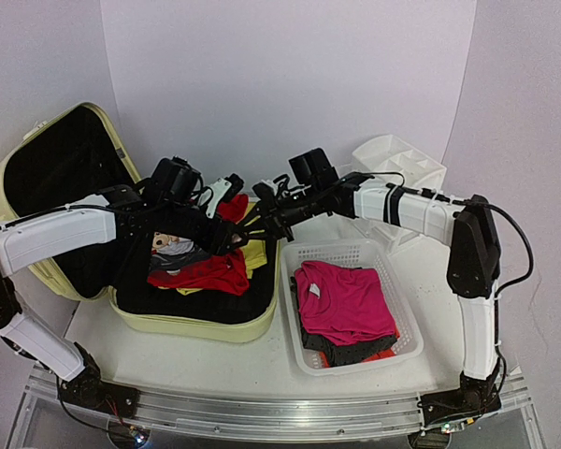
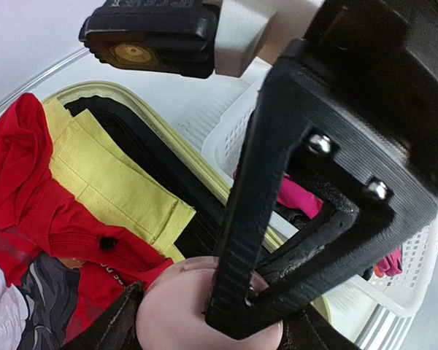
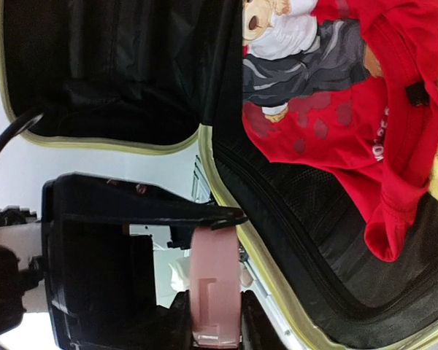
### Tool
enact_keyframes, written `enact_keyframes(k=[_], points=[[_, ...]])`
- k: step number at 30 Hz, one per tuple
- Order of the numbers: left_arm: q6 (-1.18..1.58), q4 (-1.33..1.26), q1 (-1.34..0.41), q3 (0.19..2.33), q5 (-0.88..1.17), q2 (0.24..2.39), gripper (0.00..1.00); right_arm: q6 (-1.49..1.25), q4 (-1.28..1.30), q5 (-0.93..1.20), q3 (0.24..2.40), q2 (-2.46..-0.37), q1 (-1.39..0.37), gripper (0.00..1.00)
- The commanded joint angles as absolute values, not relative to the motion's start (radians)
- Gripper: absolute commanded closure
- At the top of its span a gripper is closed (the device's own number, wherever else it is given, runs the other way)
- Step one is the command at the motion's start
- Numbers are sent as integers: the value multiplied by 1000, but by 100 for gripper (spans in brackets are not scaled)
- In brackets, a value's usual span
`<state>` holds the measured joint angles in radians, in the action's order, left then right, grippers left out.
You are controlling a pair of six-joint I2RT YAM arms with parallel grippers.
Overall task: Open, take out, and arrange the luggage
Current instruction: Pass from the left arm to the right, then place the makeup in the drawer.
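I need to swing my right gripper off the suitcase and bring it down into the white drawer organizer to release, as that stands to the suitcase's right in the top view.
The luggage (image 1: 196,327), a pale yellow-green suitcase, lies open at the left with its black-lined lid (image 1: 61,164) leaning back. Inside are a red garment (image 1: 206,274), a yellow one (image 1: 254,253) and a printed shirt (image 1: 173,248). Both grippers meet above its right side. A pink disc (image 2: 175,306) sits between my left gripper's (image 2: 215,321) fingers, gripped across its width. My right gripper (image 3: 215,324) is shut on the same pink disc (image 3: 215,284), pinching its flat faces. The right fingers (image 2: 248,219) fill the left wrist view.
A white mesh basket (image 1: 393,257) stands right of the suitcase, holding a magenta shirt (image 1: 346,299) over darker clothes. A white drawer organizer (image 1: 402,161) sits at the back right. The right arm reaches over the basket's far end.
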<state>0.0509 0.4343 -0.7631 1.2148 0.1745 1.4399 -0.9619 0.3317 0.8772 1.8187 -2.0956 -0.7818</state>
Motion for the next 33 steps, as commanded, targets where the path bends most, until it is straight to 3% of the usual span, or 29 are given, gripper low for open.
enact_keyframes(k=[1, 2, 4, 15, 20, 33], points=[[42, 355, -775, 1226, 173, 1417, 21, -941, 281, 912, 1818, -2058, -780, 100], [51, 348, -776, 1223, 166, 1410, 7, -934, 281, 895, 1802, -2037, -772, 100], [66, 325, -777, 1208, 169, 1384, 0, -893, 290, 861, 1749, -1987, -746, 100], [93, 302, -776, 1109, 238, 1239, 0, -642, 478, 742, 1611, -1780, -524, 100], [103, 302, -776, 1083, 236, 1186, 0, -487, 634, 537, 1652, -1733, -515, 100], [127, 303, -776, 1043, 160, 1131, 0, -263, 725, 146, 1661, -1634, -513, 100]])
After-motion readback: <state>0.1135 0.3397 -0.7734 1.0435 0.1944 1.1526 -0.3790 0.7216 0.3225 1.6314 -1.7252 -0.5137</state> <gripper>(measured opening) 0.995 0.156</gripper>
